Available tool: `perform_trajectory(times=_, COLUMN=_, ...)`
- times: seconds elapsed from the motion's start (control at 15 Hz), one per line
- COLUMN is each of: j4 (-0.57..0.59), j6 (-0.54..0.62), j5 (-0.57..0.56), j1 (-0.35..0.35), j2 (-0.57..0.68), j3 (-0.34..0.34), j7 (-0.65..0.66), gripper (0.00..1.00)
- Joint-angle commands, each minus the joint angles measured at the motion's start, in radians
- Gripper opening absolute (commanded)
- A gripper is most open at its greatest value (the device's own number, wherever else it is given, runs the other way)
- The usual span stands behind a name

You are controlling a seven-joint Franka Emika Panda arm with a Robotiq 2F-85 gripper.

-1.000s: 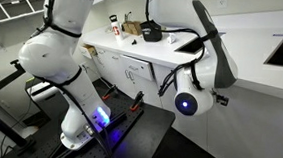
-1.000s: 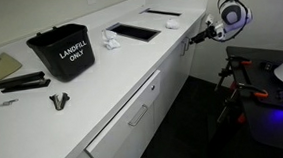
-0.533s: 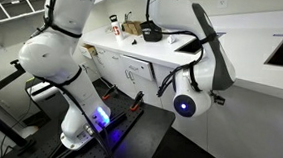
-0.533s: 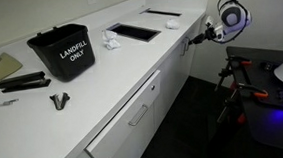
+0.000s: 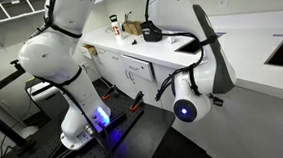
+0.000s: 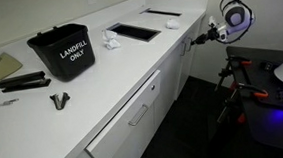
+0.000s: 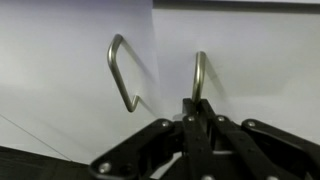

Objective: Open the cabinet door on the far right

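My gripper pulls the handle's middle (image 7: 198, 92) between its fingers wide next, away from the neighbouring door, then releases, as the handle's door still covers the cabinet.
In the wrist view the cabinet door (image 7: 260, 60) is a plain white panel, and its slim silver bar handle (image 7: 200, 72) runs straight down into my gripper (image 7: 196, 108). The black fingers (image 7: 186, 125) are shut on the middle of that handle. In an exterior view the gripper (image 6: 203, 36) reaches sideways against the top of the white cabinet door (image 6: 187, 68) under the counter's far end. In the exterior view from behind the robot, my own arm (image 5: 204, 73) hides the gripper.
A second silver handle (image 7: 122, 70) sits on the neighbouring door just left of the seam. On the counter are a black "LANDFILL ONLY" bin (image 6: 65, 54), crumpled paper (image 6: 110, 39), a recessed opening (image 6: 133, 31) and black tools (image 6: 22, 84). The robot's stand (image 5: 88, 125) is on the dark floor.
The jaws have closed onto the door handle. The wrist has shifted slightly away from the cabinet front and a little lower.
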Motion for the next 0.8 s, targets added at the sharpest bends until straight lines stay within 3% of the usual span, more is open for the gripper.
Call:
perform_trajectory(times=0.0, j4=-0.037, j6=-0.066, j5=-0.066, j1=-0.044, j2=-0.003, j3=-0.067, j7=-0.039, gripper=0.02)
perform_trajectory(times=0.4, j4=-0.038, j6=-0.136, j5=-0.272, j1=-0.108, j2=0.031, j3=-0.177, j7=-0.102, gripper=0.02)
perform_trajectory(times=0.73, j4=0.011, j6=-0.13, j5=-0.427, j1=-0.185, j2=0.067, j3=-0.244, j7=-0.123, gripper=0.02)
